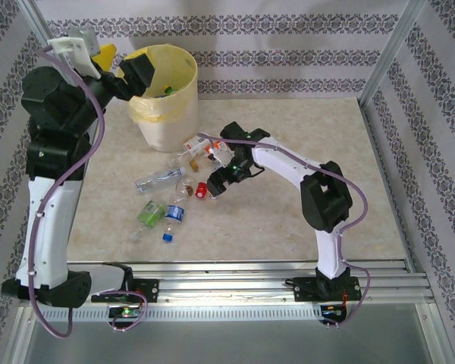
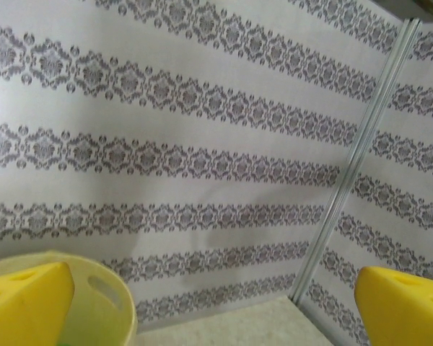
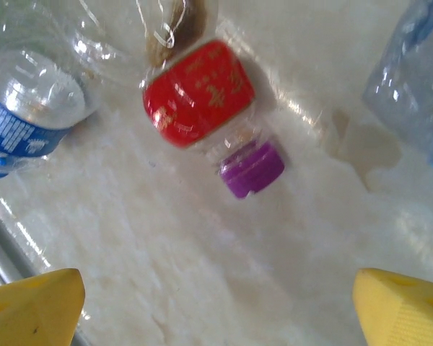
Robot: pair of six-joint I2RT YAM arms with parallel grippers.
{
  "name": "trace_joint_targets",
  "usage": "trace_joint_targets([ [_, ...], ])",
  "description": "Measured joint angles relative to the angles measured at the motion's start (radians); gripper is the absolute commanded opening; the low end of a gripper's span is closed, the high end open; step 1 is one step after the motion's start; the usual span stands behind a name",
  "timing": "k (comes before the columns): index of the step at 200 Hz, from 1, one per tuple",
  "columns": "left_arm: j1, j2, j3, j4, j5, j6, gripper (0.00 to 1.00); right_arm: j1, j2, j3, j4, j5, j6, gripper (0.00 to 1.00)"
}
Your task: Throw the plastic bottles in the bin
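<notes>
I should move my right gripper down past the purple cap (image 3: pixel 252 170) and onto the cap end of the red label (image 3: pixel 213 121), because the clear bottle is still beyond its open fingers.
The bin (image 1: pixel 169 114), a cream-white bucket with a yellow bag, stands at the back left. My left gripper (image 1: pixel 118 64) hovers at its left rim, open and empty; in the left wrist view its yellow fingers (image 2: pixel 25 306) stand wide apart beside the bin rim (image 2: pixel 114 299). Several plastic bottles lie in front of the bin: a clear one (image 1: pixel 158 180), a green one (image 1: pixel 147 213), a blue-labelled one (image 1: pixel 174 216). My right gripper (image 1: pixel 214 184) hangs open just above a red-labelled bottle (image 3: pixel 198 92) with a purple cap (image 3: pixel 252 170), not touching it.
More bottles lie near the bin's base (image 1: pixel 191 152). A blue-labelled bottle (image 3: pixel 29 108) and a clear one (image 3: pixel 411 79) flank the red one. Patterned walls and metal posts (image 2: pixel 353 166) enclose the table. The table's right half (image 1: pixel 326 129) is bare marble.
</notes>
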Motion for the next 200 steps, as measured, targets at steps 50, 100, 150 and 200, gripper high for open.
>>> trace_joint_targets([
  [50, 0.0, -0.098, -0.077, -0.093, -0.004, 0.0, 1.0, 0.027, 0.098, 0.092, -0.018, 0.0, -0.06, 0.92],
  [100, 0.0, -0.154, -0.101, -0.139, -0.004, -0.011, 1.0, 0.029, 0.203, 0.203, -0.041, 0.004, -0.094, 0.9],
  [150, 0.0, -0.183, -0.116, -0.164, -0.028, -0.014, 1.0, 0.039, 0.271, 0.257, -0.062, 0.023, -0.118, 0.87],
  [200, 0.0, -0.192, -0.124, -0.172, -0.037, -0.014, 1.0, 0.066, 0.301, 0.257, -0.073, 0.024, -0.122, 0.78],
])
